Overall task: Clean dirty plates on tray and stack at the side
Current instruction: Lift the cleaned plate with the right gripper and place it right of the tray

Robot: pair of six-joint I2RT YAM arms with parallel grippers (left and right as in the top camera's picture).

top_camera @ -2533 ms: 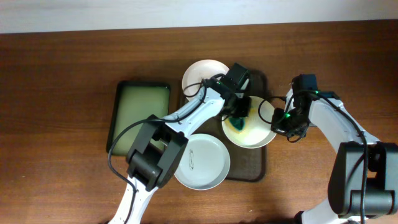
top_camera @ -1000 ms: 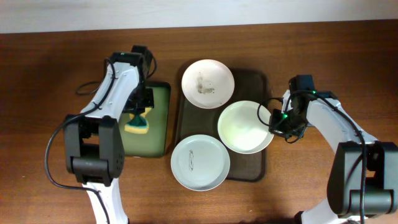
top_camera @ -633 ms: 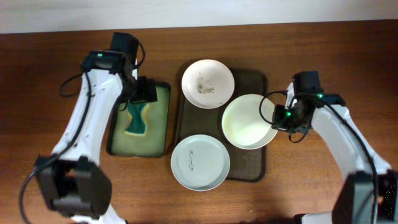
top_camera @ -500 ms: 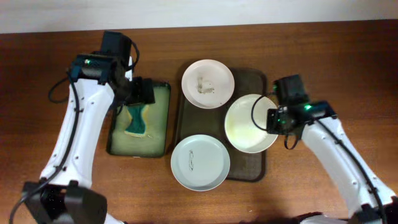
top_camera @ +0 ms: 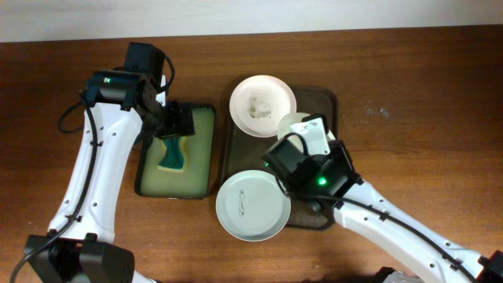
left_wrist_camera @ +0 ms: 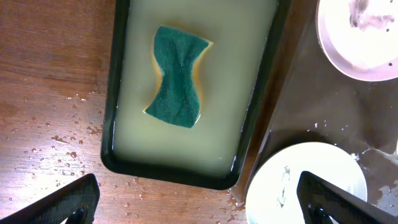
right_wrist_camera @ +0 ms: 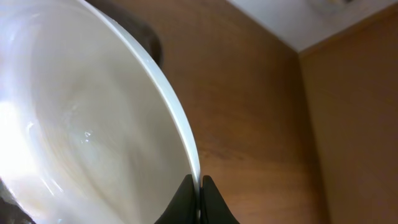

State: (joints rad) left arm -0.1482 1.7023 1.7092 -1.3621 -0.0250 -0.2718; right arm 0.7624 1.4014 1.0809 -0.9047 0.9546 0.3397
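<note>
The bare wood is below the right gripper and to its right in the overhead view, so the robot should carry the plate there, lower it and let go of the plate's rim.
My left gripper point(left_wrist_camera: 199, 208) hangs open above the small green-rimmed tray, nothing between its fingers; in the overhead view the left gripper point(top_camera: 176, 123) is over that tray's far end. My right gripper point(right_wrist_camera: 199, 185) is shut on the rim of a white plate point(right_wrist_camera: 81, 124), held tilted above the table. From overhead the right arm covers most of that plate point(top_camera: 292, 123). A smeared plate point(top_camera: 262, 105) sits at the far end of the brown tray point(top_camera: 322, 102). Another plate point(top_camera: 253, 206) with a small grey mark lies at its near left corner.
The green-rimmed tray point(top_camera: 146, 149) holds pale liquid and a teal sponge point(top_camera: 170, 150), left of the brown tray. Water drops dot the wood beside it. The right arm's wrist point(top_camera: 310, 163) crosses the brown tray's middle.
My left gripper opened and left the sponge in the small tray. My right arm lifted the plate off the brown tray, tilted it and swung round over the tray.
</note>
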